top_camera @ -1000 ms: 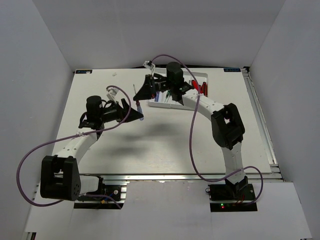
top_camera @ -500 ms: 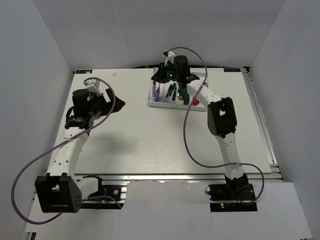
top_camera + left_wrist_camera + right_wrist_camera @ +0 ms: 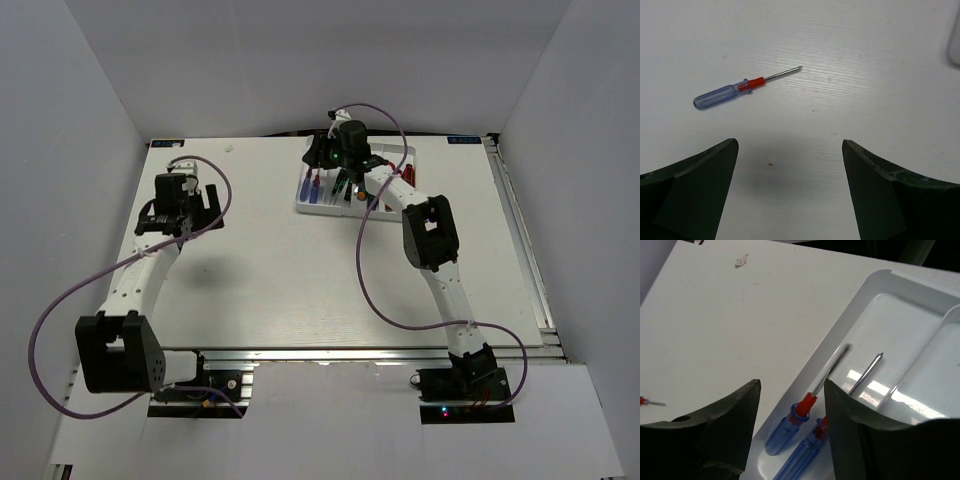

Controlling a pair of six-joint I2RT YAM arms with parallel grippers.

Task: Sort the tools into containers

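Observation:
Next, my left gripper lowers and turns onto the red collar end of the blue screwdriver's handle (image 3: pixel 743 87), since the screwdriver points from one open finger's side toward the other's.
My right gripper (image 3: pixel 792 390) (image 3: pixel 320 165) hangs open over the leftmost compartment of the white tray (image 3: pixel 840 330) (image 3: pixel 330 207). Below its jaws a blue-handled screwdriver (image 3: pixel 790 425) with a red collar lies loose in that compartment, its shaft blurred. A second blue one (image 3: pixel 807 452) lies beside it. In the top view, green-handled tools (image 3: pixel 345 182) and red ones (image 3: pixel 405 176) fill other compartments. My left gripper (image 3: pixel 789 150) (image 3: pixel 205 208) is open and empty above the table. A small blue screwdriver (image 3: pixel 735 91) with a red collar lies on the table beyond it.
A tiny red-collared tool tip (image 3: pixel 647 401) shows on the table left of the tray. A small scrap (image 3: pixel 741 260) lies near the back edge. White walls enclose the table on three sides. A white rounded edge (image 3: pixel 955 42) shows at the right of the left wrist view.
My right gripper moved right to the tray and opened, dropping the blue screwdriver into the left compartment. The left arm swung left, away from the tray, staying open.

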